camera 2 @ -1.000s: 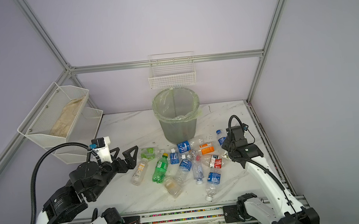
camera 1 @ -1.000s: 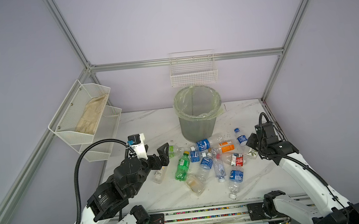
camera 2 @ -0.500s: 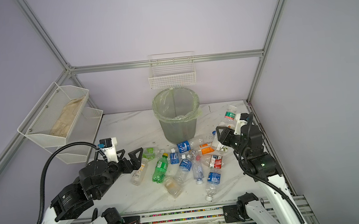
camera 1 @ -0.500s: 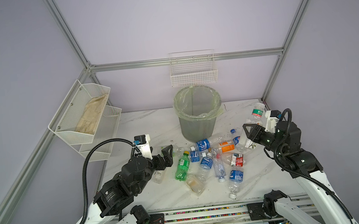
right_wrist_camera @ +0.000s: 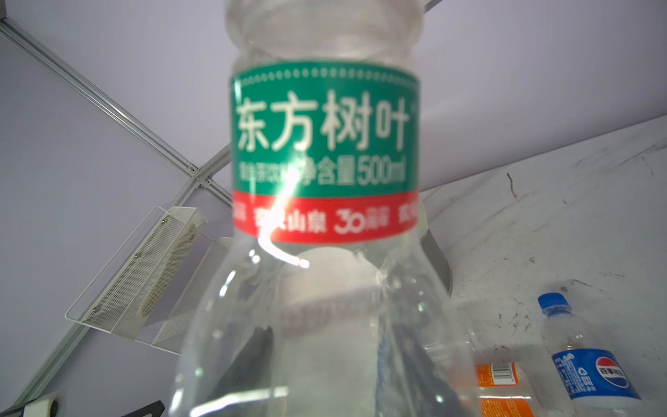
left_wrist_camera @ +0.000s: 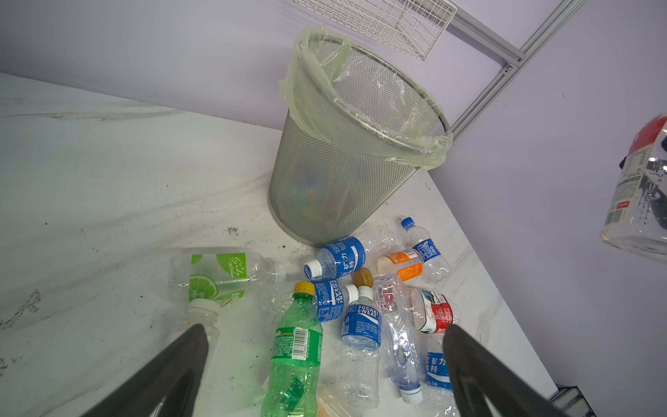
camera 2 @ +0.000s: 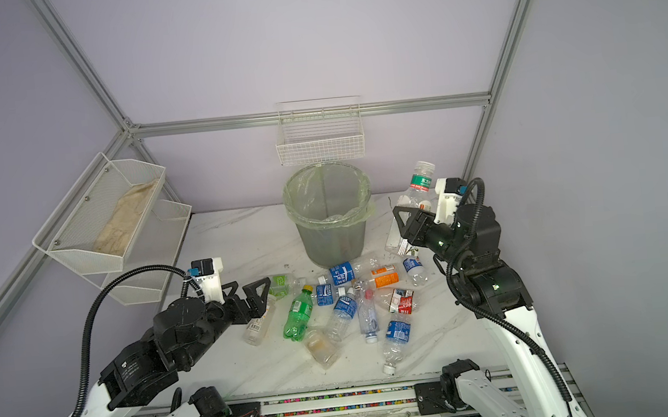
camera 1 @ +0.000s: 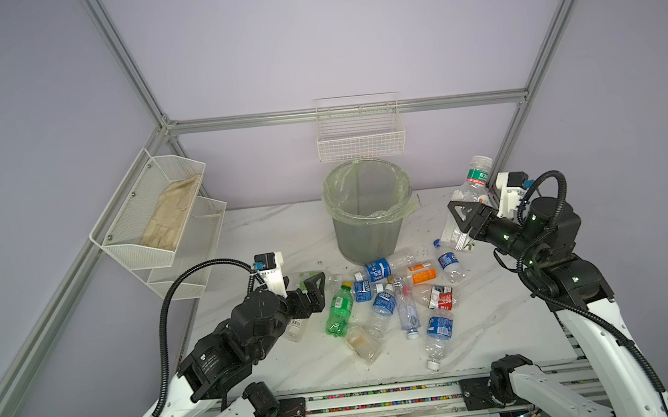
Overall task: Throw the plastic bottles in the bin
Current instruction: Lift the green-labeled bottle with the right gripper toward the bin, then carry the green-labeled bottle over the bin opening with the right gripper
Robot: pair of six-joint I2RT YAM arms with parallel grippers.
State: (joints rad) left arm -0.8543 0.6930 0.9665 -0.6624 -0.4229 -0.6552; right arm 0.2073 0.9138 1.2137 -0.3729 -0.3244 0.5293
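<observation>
The right gripper rises and swings over the bin's opening (camera 1: 368,191) next, which lies off to its side, and releases the bottle, since the bottle hangs outside the bin's rim.
The bin (camera 1: 368,214) (camera 2: 328,218) (left_wrist_camera: 339,169), grey mesh lined with a pale green bag, stands at the back middle of the white table. My right gripper (camera 1: 464,215) (camera 2: 405,216) (right_wrist_camera: 332,364) is raised to the right of the bin and is shut on a clear bottle with a green and red label (camera 1: 471,186) (camera 2: 417,191) (right_wrist_camera: 325,144) (left_wrist_camera: 639,195). Several plastic bottles (camera 1: 398,291) (camera 2: 357,295) lie in a heap in front of the bin, among them a green soda bottle (camera 1: 338,309) (camera 2: 298,315) (left_wrist_camera: 296,346). My left gripper (camera 1: 304,288) (camera 2: 248,293) (left_wrist_camera: 325,337) stands open just above the heap's left side.
A white wire basket (camera 1: 361,136) hangs on the back wall right above the bin. A white two-tier mesh shelf (camera 1: 186,249) with a beige cloth juts out at the left. Aluminium frame posts stand at both back corners. A rail runs along the table's front edge.
My right gripper has risen from the table with the green-and-red-labelled bottle, up to the bin's right. The left gripper has edged forward toward the heap, still open.
</observation>
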